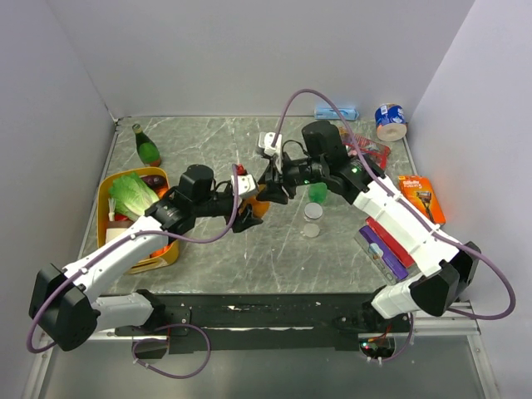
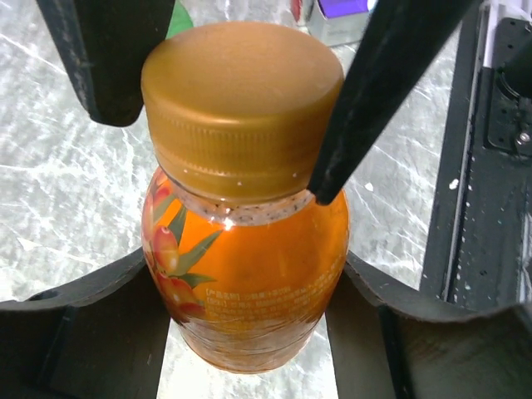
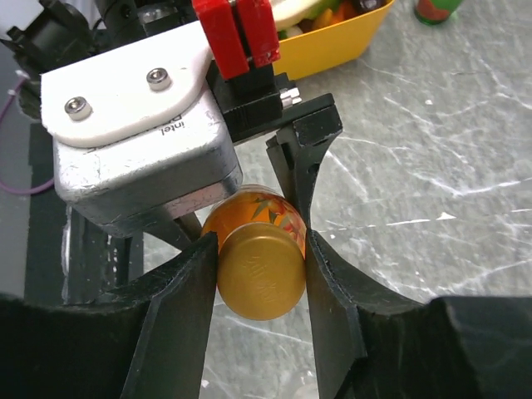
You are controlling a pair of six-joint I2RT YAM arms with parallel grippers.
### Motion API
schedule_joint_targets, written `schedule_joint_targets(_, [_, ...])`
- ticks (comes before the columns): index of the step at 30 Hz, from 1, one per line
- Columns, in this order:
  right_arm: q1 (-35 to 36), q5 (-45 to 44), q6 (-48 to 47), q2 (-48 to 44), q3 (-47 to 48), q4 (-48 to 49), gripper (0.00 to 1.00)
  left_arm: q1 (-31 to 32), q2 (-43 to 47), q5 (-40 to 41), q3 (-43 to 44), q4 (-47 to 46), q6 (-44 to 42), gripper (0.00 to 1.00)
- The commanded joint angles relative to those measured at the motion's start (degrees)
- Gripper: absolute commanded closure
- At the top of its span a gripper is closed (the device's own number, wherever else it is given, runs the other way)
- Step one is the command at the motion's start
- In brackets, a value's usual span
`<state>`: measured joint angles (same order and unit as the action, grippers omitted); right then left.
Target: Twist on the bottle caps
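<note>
My right gripper lowers with the orange bottle (image 1: pixel 261 207) onto the bare tabletop beside the clear bottle next and releases the cap, since that spot lies below it.
The orange bottle (image 2: pixel 249 283) is held above the table, gripped round its body by my left gripper (image 2: pixel 248 337). The orange cap (image 2: pixel 241 108) sits on its neck. My right gripper (image 3: pixel 258 249) is shut on that cap (image 3: pixel 260 278), one finger on each side. In the top view both grippers meet at the orange bottle (image 1: pixel 261 207) in the table's middle: left gripper (image 1: pixel 249 214), right gripper (image 1: pixel 273 189). The bright green bottle (image 1: pixel 317 193) and the clear bottle (image 1: pixel 312 213) stand just right of them. No green cap shows.
A yellow bin (image 1: pixel 108 189) with lettuce and other items stands at the left. A dark-green bottle with a red label (image 1: pixel 147 148) stands behind it. At the right lie an orange razor pack (image 1: pixel 424 198), a purple box (image 1: pixel 381 246) and a round blue-and-white pack (image 1: pixel 391 121).
</note>
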<state>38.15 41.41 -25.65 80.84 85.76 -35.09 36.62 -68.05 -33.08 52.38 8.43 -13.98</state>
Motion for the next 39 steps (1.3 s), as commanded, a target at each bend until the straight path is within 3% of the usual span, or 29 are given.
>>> schedule_joint_targets(1, [1.3,-1.8,-1.2,1.6,4.1,-4.5,1.00,0.2,3.1,4.6,-0.1,-7.0,2.6,0.40])
schedule_joint_targets(2, [1.1,-1.9,-1.5,1.5,4.3,-4.7,1.00,0.1,3.5,5.5,-0.6,-7.0,2.6,0.35])
schedule_joint_targets(4, [1.0,-2.5,-2.2,1.4,5.0,-5.3,1.00,0.0,4.4,7.0,-1.9,-6.9,2.6,0.04])
schedule_joint_targets(17, [-1.1,-9.6,-10.6,5.9,10.7,-11.9,1.00,-1.1,11.5,10.8,-10.6,7.0,-9.2,0.04])
schedule_joint_targets(22, [-1.3,-15.3,-14.3,8.7,11.3,-12.9,1.00,-4.6,15.8,11.4,-12.7,10.1,-9.0,0.04])
schedule_joint_targets(33, [-1.9,-24.5,-15.0,15.8,6.8,-9.0,1.00,-14.0,15.4,7.9,-14.1,4.6,-2.6,0.04])
schedule_joint_targets(39, [-2.7,-24.5,-13.5,15.8,0.3,-1.7,1.00,-14.3,15.2,8.1,-14.1,4.2,-3.4,0.04])
